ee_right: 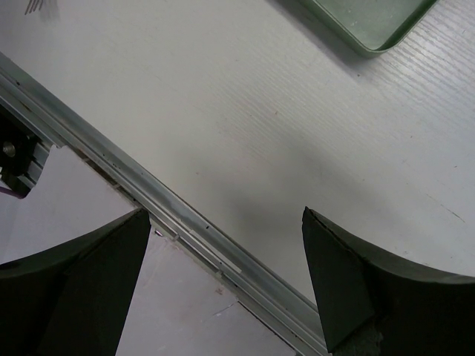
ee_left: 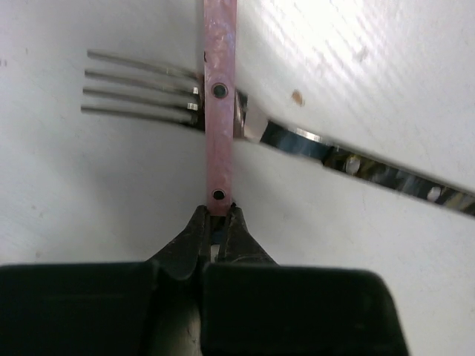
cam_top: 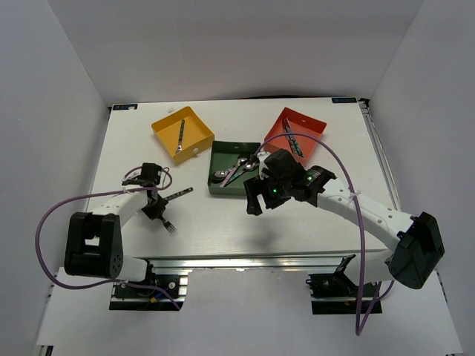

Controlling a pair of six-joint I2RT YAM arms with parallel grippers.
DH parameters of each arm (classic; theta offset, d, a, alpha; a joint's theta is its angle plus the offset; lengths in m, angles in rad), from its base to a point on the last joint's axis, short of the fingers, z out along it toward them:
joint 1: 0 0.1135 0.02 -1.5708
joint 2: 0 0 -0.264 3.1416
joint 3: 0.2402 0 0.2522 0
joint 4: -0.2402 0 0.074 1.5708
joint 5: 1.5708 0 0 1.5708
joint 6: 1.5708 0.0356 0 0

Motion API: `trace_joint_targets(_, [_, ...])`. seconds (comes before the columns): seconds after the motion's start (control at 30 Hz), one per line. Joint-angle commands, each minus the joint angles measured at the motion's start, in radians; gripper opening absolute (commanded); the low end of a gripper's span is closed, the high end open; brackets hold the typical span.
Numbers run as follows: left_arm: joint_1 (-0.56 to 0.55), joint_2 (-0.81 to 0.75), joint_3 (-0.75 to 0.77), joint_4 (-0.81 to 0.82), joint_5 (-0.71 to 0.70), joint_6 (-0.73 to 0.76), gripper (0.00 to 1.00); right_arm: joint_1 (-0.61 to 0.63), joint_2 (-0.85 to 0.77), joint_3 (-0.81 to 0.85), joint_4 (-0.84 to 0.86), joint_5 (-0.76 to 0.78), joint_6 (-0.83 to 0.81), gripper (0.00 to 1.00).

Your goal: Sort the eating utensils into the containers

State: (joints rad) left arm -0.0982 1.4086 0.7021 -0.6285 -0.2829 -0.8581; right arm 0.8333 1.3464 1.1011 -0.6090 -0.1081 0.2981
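Observation:
My left gripper should next go up and outward over the yellow tray [cam_top: 194, 122], beside the utensil inside, to let go, because that tray is outward of the gripper.
My left gripper [ee_left: 220, 211] is shut on the near end of a pink-handled utensil [ee_left: 220, 133] that runs straight away from the jaws. The pink handle crosses over a fork on the table, whose tines [ee_left: 137, 85] point left and whose dark patterned handle [ee_left: 386, 174] runs right. From above, the left gripper [cam_top: 156, 211] sits low at the table's front left, with fork tines [cam_top: 170, 227] beside it. The right gripper [cam_top: 254, 202] [ee_right: 225, 215] hangs open and empty over the table, just in front of the green tray. The yellow tray [cam_top: 194, 122], dark green tray [cam_top: 223, 152] and red-orange tray [cam_top: 306, 122] each hold utensils.
A slim dark utensil [cam_top: 179, 194] lies just right of the left gripper. An aluminium rail [ee_right: 185, 215] runs along the table's front edge. A corner of the green tray [ee_right: 364, 22] shows in the right wrist view. White walls close in the table's sides and back.

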Motion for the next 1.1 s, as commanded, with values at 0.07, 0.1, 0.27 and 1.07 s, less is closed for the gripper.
trace_joint_targets(0.07, [-0.035, -0.150, 0.074, -0.106, 0.069, 0.010, 0.00, 0.006, 0.000, 0.005, 0.029, -0.013, -0.016, 0.87])
trace_joint_targets(0.1, [-0.040, -0.208, 0.117, -0.121, 0.080, 0.001, 0.00, 0.006, 0.008, 0.011, 0.031, -0.016, -0.016, 0.87])
trace_joint_targets(0.27, [-0.055, -0.307, 0.249, -0.107, 0.065, 0.025, 0.00, 0.006, 0.039, 0.052, 0.023, -0.021, -0.013, 0.87])
trace_joint_targets(1.07, [-0.008, 0.823, 1.410, -0.086, 0.510, 0.740, 0.00, 0.004, -0.098, -0.027, -0.043, 0.062, -0.028, 0.87])
